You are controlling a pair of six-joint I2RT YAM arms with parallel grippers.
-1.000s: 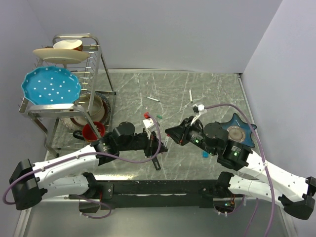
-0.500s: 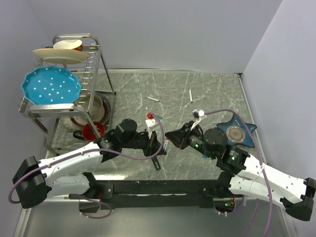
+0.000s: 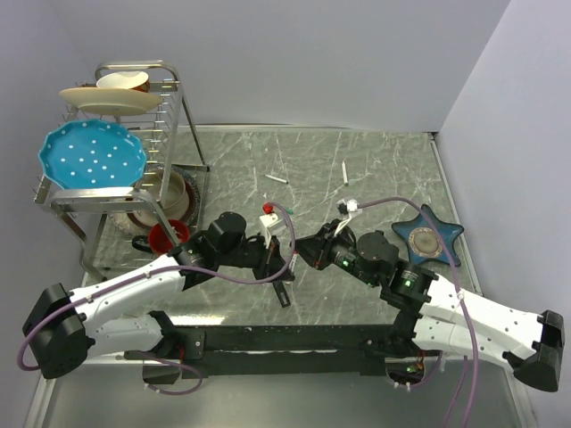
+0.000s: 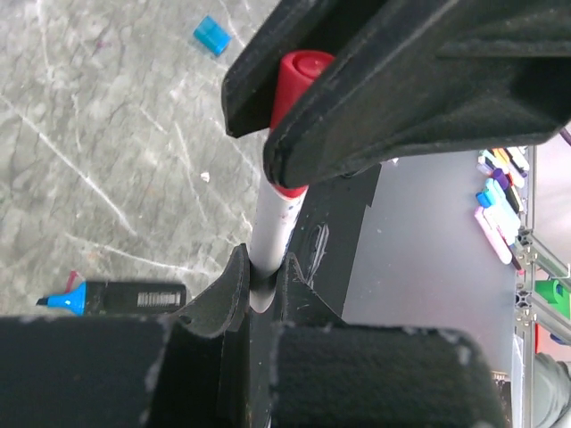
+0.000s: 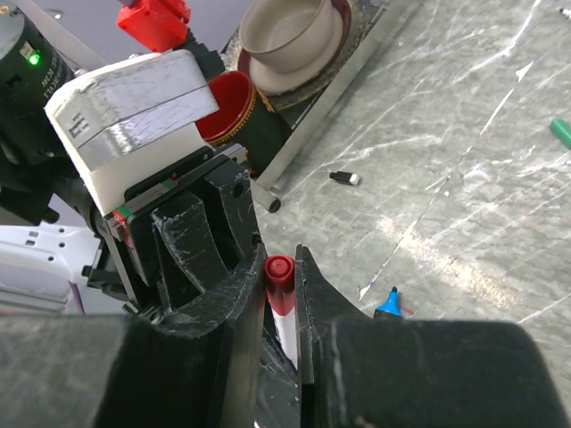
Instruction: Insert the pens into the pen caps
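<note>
Next, my left gripper moves down and outward to release the pen on the bare marble below and outward of the fingers, as the red cap [image 5: 279, 278] is on.
My left gripper [image 4: 265, 267] is shut on the white barrel of a thin pen [image 4: 272, 218], held above the table. My right gripper [image 5: 281, 267] is shut on the red cap [image 5: 279, 278], which sits on that pen's end [image 4: 293, 85]. The two grippers meet at mid-table in the top view, left [image 3: 284, 259] and right [image 3: 303, 248]. The thick black pen with blue trim [image 4: 116, 296] lies on the table below. A blue cap [image 4: 211, 36], a green cap [image 5: 562, 132] and a small black cap [image 5: 342, 178] lie loose. Two more white pens [image 3: 277, 178] [image 3: 345, 171] lie further back.
A metal dish rack [image 3: 169, 134] with a blue plate [image 3: 92, 156], bowls and a red cup [image 5: 227, 107] stands at the left. A blue star-shaped dish [image 3: 428, 236] lies at the right, beside my right arm.
My right gripper has moved left to meet the left gripper. The red cap and the pen, apart before, are now together between the two grippers.
</note>
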